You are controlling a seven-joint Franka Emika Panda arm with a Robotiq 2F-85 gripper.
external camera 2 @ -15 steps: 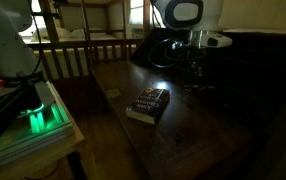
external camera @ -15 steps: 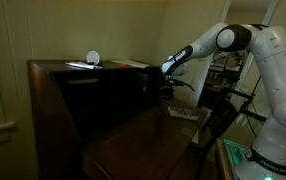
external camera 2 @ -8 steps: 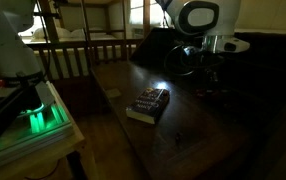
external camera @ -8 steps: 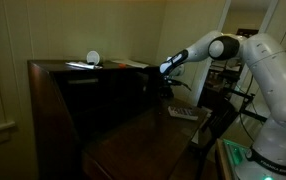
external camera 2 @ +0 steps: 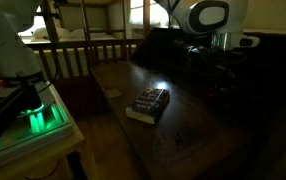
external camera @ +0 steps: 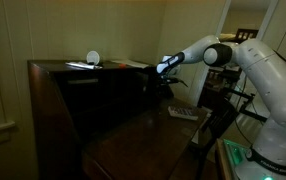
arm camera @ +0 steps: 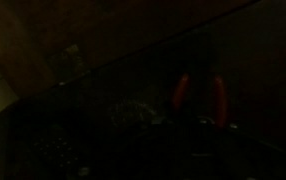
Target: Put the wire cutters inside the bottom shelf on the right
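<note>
My gripper needs to move outward next and turn slightly toward the dark shelf opening [external camera: 151, 84] just beyond it, then let go of the wire cutters.
The scene is very dim. In the wrist view two red handles of the wire cutters [arm camera: 183, 92] stick out ahead of my gripper [arm camera: 201, 128], which appears shut on the tool's dark head. In both exterior views the gripper [external camera: 166, 88] [external camera 2: 221, 85] hangs low in front of the dark shelf openings at the back of the wooden desk [external camera: 133, 140]. The cutters are too dark to make out in the exterior views.
A pale flat rectangular object [external camera 2: 149, 104] [external camera: 183, 113] lies on the desk surface. A white round thing [external camera: 93, 58] sits on the desk's top. The robot base glows green [external camera 2: 38, 115] beside the desk. A railing [external camera 2: 83, 50] stands behind.
The arm has swung further along the desk's back toward the shelf openings, carrying the gripper with it. The pale object has not moved.
</note>
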